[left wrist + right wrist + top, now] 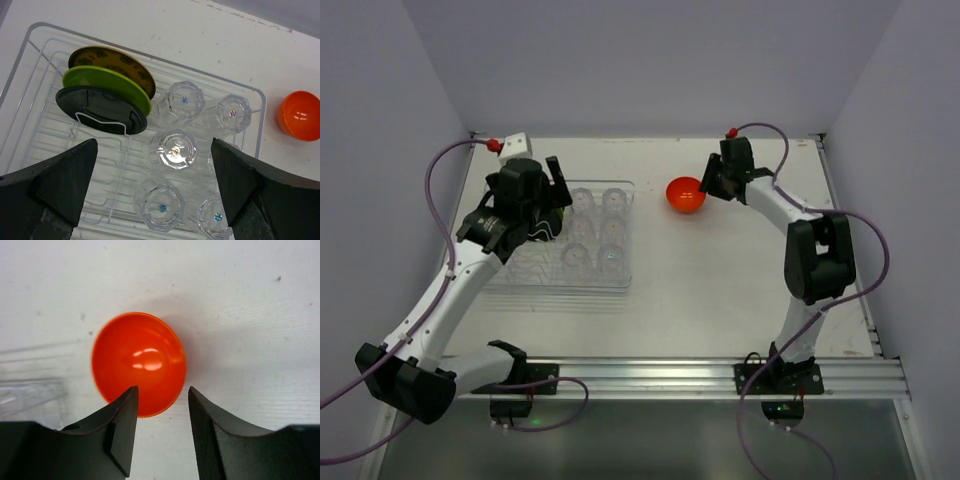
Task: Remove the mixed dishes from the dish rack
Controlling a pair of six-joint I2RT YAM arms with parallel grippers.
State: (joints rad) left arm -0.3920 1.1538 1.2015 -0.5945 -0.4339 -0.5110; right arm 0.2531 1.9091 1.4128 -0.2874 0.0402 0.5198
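Note:
Next, my left gripper turns and lowers onto the black plate's upper rim (555, 217) (131, 104), since its fingers now spread along that rim rather than across it.
The clear dish rack (556, 284) (31, 56) sits on the left of the table. Three small plates stand on edge in it: black (100, 112), lime-green (107, 86) and a yellowish one with a dark rim (120, 61). Several clear glasses (598, 228) (175, 150) stand beside them. My left gripper (557, 193) (154, 145) hovers open above the rack, holding nothing. The orange bowl (686, 195) (300, 115) (139, 362) rests on the table right of the rack. My right gripper (709, 184) (162, 390) is open just beside the bowl's rim, its fingers apart from it.
A white block with a red knob (515, 145) sits on my left arm's wrist, above the rack. Purple cables (440, 190) loop off both arms. An aluminium rail (650, 375) runs along the near edge. White walls close in the table on three sides.

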